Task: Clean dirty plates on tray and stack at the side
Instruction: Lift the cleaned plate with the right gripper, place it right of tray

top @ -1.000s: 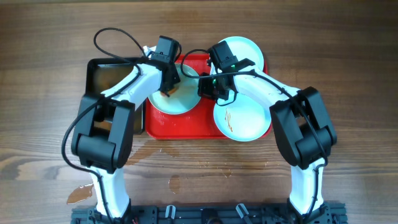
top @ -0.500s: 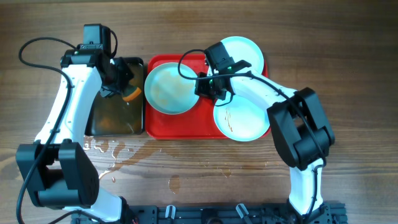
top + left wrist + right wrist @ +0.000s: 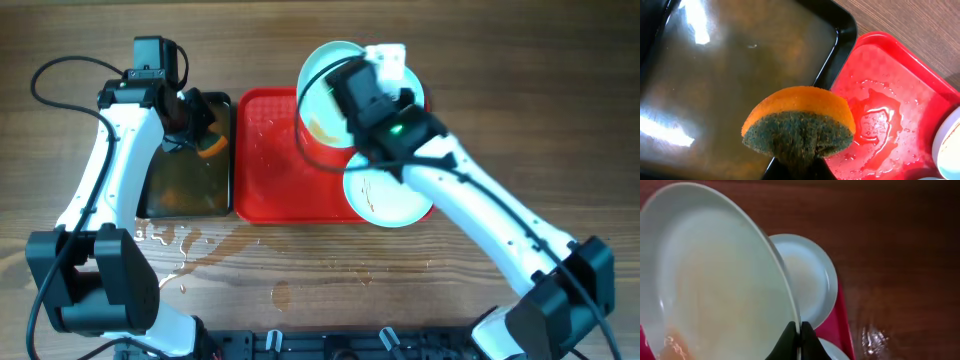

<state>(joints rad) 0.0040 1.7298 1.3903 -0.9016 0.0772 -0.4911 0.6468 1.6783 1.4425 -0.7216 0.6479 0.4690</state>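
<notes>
The robot's right gripper should next swing across to its right in the overhead view, then go down and let go of the plate on the empty tabletop beside the red tray.
My right gripper [image 3: 345, 88] is shut on the rim of a pale plate [image 3: 314, 95] and holds it tilted above the back of the red tray [image 3: 265, 180]. In the right wrist view the fingers [image 3: 797, 330] pinch that plate [image 3: 715, 280], which has a faint brown smear. A second plate [image 3: 810, 280] lies behind it on the tray, mostly hidden overhead. A third plate [image 3: 392, 198] with thin brown smears sits at the tray's front right. My left gripper [image 3: 203, 140] is shut on an orange and green sponge [image 3: 800, 122] over the black tray [image 3: 740, 70].
The black tray [image 3: 185, 185] holds brownish water, left of the red tray. The red tray's left half [image 3: 880, 115] is wet. Water puddles lie on the wooden table at the front left [image 3: 165, 235] and near the front edge [image 3: 130, 310].
My left gripper moved the sponge from the plate to the black tray, then stayed. My right gripper has lifted that plate off the tray's left half and tilted it.
</notes>
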